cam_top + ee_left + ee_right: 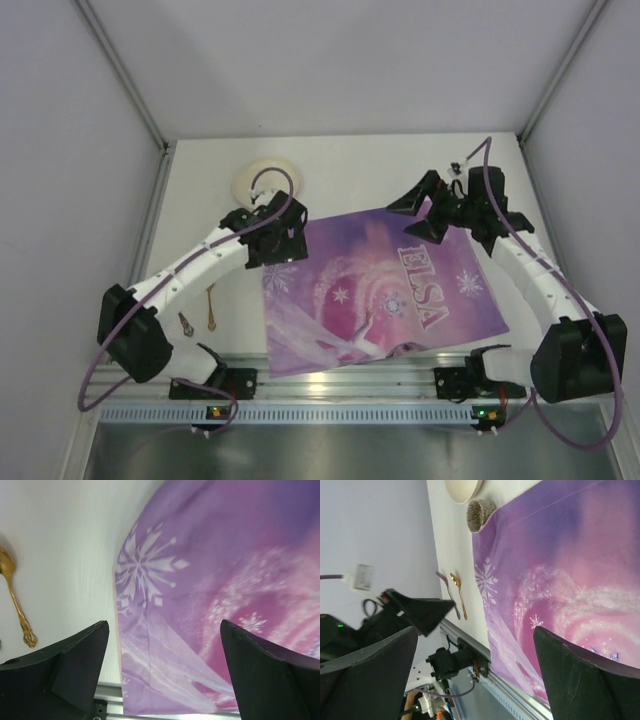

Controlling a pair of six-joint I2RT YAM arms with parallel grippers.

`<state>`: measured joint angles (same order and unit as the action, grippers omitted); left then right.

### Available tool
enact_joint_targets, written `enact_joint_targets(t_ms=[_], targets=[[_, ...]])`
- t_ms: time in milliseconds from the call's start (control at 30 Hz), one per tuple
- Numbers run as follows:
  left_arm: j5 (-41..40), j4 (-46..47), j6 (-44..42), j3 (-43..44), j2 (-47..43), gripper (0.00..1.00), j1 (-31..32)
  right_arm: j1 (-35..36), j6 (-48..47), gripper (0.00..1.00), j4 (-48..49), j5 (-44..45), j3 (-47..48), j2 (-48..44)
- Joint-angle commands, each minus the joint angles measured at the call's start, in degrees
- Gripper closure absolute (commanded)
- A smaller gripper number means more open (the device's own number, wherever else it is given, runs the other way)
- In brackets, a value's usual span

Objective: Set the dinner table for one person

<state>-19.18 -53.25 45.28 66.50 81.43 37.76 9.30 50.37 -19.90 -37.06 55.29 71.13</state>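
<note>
The brown cup is crowding the placemat's corner, outward of and below the left gripper, so the left gripper will next reach outward and down to put its fingers on both sides of the cup's near rim.
The white dinner table [345,165] carries a purple "ELSA" placemat [385,290] at its middle. My left gripper [272,238] hovers over the placemat's back left corner, open and empty. In the left wrist view the left gripper [164,630] frames the placemat's left edge [225,570] and bare table [65,540]. My right gripper [423,213] is open and empty above the placemat's back right part. In the right wrist view the right gripper [475,635] looks across the placemat [560,570].
A cream plate [268,183] lies at the back left. A brown cup [480,514] stands by the placemat's corner. A gold spoon [212,305] and a dark utensil [187,322] lie left of the placemat. The ribbed rail [330,375] runs along the near edge.
</note>
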Motion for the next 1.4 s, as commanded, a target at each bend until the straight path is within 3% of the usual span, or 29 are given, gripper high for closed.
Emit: enact_joint_targets(t_ms=[0,167,367,533,633,1000,1367], targets=[[-7.7,-5.0,-1.4,7.8,-2.0,0.02,-0.5,2.4,-2.8,0.0,-1.4,0.3,8.1,1.8],[-8.4,-4.1,-3.5,9.7,1.3,0.02,-5.0,3.5,-6.9,0.0,-4.9,0.8,12.3,5.7],[0.5,4.4,-9.3,-1.0,-3.5,0.02,-17.6,5.7,-15.1,0.0,-14.8,4.8,20.7,14.5],[5.6,7.5,-14.0,-3.6,-2.4,0.02,-27.5,9.0,-17.5,0.0,-21.0,8.9,30.2,23.8],[9.3,13.7,-15.3,-4.2,-0.2,0.02,-29.9,10.3,-18.7,0.0,-23.8,10.3,34.4,26.7],[21.6,24.6,-11.0,2.1,12.5,0.05,-29.9,10.3,-19.7,0.0,-24.6,11.1,34.4,29.6],[21.0,25.3,-10.1,10.0,21.4,0.06,-26.6,9.9,-21.4,0.0,-24.8,11.2,31.2,29.2]])
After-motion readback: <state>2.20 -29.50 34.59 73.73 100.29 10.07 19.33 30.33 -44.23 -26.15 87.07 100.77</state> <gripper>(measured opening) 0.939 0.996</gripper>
